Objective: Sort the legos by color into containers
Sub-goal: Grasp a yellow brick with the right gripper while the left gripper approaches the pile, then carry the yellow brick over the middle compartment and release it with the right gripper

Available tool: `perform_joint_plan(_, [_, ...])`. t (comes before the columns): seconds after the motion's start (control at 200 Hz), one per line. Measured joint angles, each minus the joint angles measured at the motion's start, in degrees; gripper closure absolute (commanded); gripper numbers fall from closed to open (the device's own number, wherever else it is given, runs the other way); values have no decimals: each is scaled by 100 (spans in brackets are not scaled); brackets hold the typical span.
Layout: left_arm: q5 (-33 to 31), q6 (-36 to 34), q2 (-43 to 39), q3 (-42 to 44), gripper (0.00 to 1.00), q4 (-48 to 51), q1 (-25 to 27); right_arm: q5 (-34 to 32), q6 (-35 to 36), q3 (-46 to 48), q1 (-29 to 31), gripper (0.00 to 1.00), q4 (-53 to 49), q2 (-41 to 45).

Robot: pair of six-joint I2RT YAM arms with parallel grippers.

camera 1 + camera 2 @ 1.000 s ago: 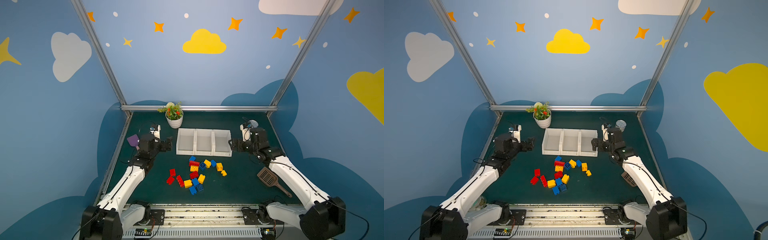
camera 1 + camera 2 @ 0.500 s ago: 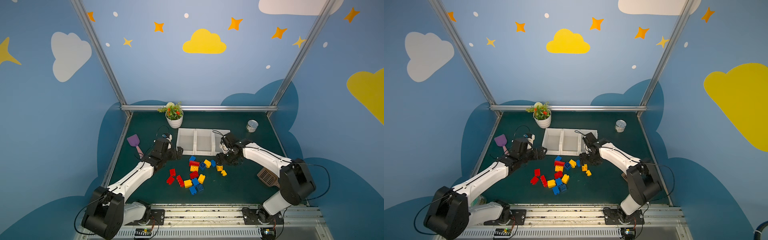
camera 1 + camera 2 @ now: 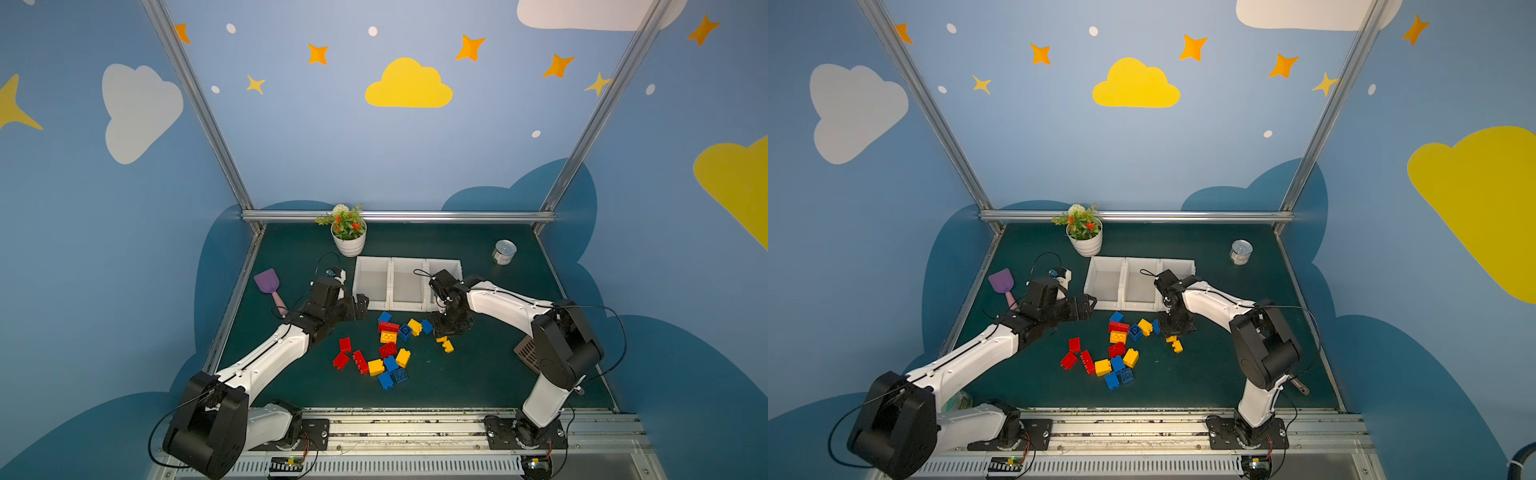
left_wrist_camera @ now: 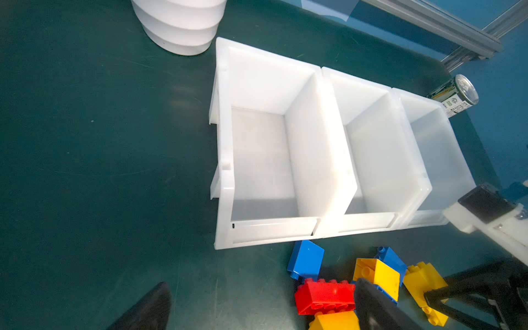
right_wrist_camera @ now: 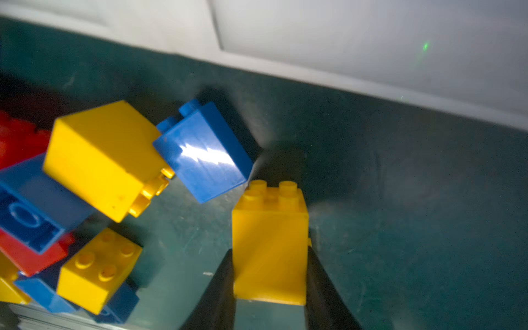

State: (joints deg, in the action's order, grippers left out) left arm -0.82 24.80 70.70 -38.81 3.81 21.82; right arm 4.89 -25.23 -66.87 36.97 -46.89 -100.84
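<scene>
Next I will lift my right gripper outward over the middle bin and release the yellow lego inside, since that bin stands outward of my gripper, toward the flower pot.
The legos [image 3: 388, 349] lie in a loose red, yellow and blue pile on the green mat in front of the containers [image 3: 407, 259], three white bins in a row, in both top views [image 3: 1117, 349]. My right gripper [image 5: 270, 257] is shut on a yellow lego [image 5: 270, 245], studs pointing away, low over the mat at the pile's right edge [image 3: 446, 328]. My left gripper [image 4: 263, 308] is open with nothing between its fingers, beside the front left corner of the bins [image 3: 361, 305]. A red lego [image 4: 323, 297] lies by its fingertip [image 4: 374, 305].
A white flower pot [image 3: 349, 245] stands behind the left bin and a silver can [image 3: 503, 252] at the back right. A purple spatula [image 3: 269, 284] lies at the left. A brown slotted turner [image 3: 527, 353] lies at the right, partly behind my right arm.
Both arms have swung in from the sides of the bins toward the pile. My right gripper has come down and shut on the yellow lego. The left gripper has stayed open.
</scene>
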Motion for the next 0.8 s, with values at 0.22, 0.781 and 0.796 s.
perform_joint_plan(0.22, [-59,15,-164,111,1,2,0,-52,24,-186,28,84,-168,22])
perform_joint_plan(0.781, [-192,52,-369,149,1,76,0,-133,765,-3886,28,84,-719,-1384])
perform_joint_plan(0.796, [-192,52,-369,149,1,83,0,-140,772,-3971,28,84,-739,-1486])
